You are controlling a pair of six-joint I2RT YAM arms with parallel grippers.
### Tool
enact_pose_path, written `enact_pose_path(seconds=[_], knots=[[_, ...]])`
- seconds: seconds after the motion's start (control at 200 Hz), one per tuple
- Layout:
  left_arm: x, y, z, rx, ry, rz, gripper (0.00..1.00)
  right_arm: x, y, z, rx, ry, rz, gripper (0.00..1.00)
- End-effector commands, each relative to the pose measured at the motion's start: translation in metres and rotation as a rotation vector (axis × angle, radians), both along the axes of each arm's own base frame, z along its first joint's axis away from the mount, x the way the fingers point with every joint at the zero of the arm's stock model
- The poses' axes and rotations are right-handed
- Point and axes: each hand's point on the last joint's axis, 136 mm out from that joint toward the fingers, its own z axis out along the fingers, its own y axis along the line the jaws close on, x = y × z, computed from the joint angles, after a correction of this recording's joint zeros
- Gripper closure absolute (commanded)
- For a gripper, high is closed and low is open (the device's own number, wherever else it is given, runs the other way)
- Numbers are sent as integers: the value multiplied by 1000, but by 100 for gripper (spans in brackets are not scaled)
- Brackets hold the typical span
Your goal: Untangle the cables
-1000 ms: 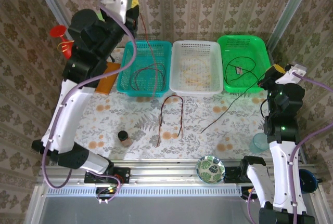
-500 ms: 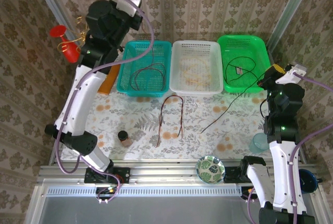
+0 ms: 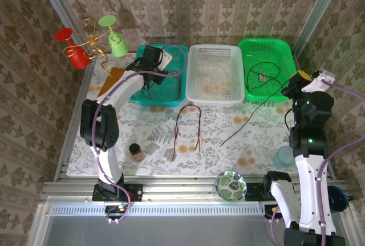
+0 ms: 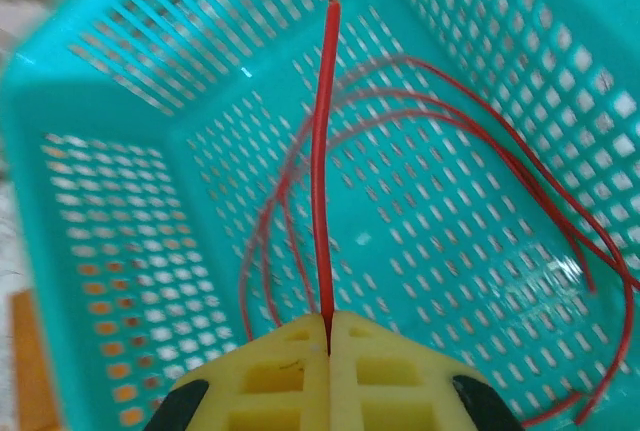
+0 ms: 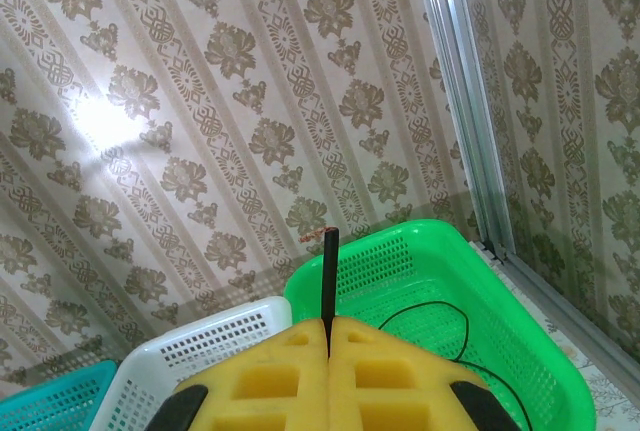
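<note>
My left gripper will bring the held end of the red cable over the loops on the bottom of the teal basket and open to let it go, because the rest of the cable already lies there.
My left gripper (image 3: 164,59) is low over the teal basket (image 3: 140,89), shut on a red cable (image 4: 322,151) whose free end sticks straight out past the fingertips. Its loops lie on the basket floor (image 4: 110,201). At the right, my right gripper (image 3: 297,79) is raised and shut on a black cable (image 5: 328,271). That cable runs across the front of the green basket (image 3: 285,49) and out onto the table (image 3: 242,127). A dark red cable (image 3: 188,121) lies looped on the table in front of the baskets. Pale yellowish strands (image 3: 214,83) lie in the white basket (image 3: 197,52).
A gold stand with red and green cups (image 3: 91,40) is at the back left, with an orange-brown board (image 3: 111,77) beside the teal basket. A small brown bottle (image 3: 136,152), a patterned bowl (image 3: 230,185) and a pale blue cup (image 3: 283,156) stand near the front edge.
My left arm has swung down from high against the back wall into the teal basket, carrying the red cable with it. The right arm has not moved.
</note>
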Motion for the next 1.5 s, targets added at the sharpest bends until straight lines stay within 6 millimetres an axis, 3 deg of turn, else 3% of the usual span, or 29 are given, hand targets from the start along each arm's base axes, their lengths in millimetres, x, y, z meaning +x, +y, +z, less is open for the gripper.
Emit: enact_pose_path(seconds=[0.0,0.115,0.23,0.38,0.42,0.47,0.49,0.53,0.585,0.895,1.15,1.235,1.25,1.495], knots=[[-9,-4,-23,-62,132,16,100,-3,5,14,1,-33,25,100],[-12,-8,-52,-94,230,10,100,-4,6,17,-1,-35,28,100],[-13,-8,-70,-116,293,30,100,-6,6,20,-13,-33,23,100],[-11,-5,-68,-126,284,54,100,-8,6,26,-27,-42,20,100],[-11,-7,-60,-147,267,46,87,-8,6,27,-29,-45,22,100],[-12,-11,-48,-175,254,31,47,-8,6,28,-31,-47,23,100],[-13,-11,-42,-182,245,30,37,-8,7,29,-33,-48,24,100],[-13,-12,-31,-196,227,30,27,-9,7,32,-35,-52,24,100],[-13,-10,-18,-216,193,35,21,-11,7,38,-39,-62,26,100],[-27,-3,47,-268,24,19,14,-22,19,102,-91,-161,72,100],[-66,-22,91,-386,-83,-64,13,-17,22,167,-127,-292,85,100],[-78,-23,93,-419,-106,-70,12,-11,21,188,-137,-331,86,100],[-86,-33,93,-428,-101,-93,12,-10,21,192,-139,-338,86,100],[-133,-60,84,-527,-117,-130,12,3,27,268,-281,-450,98,100]])
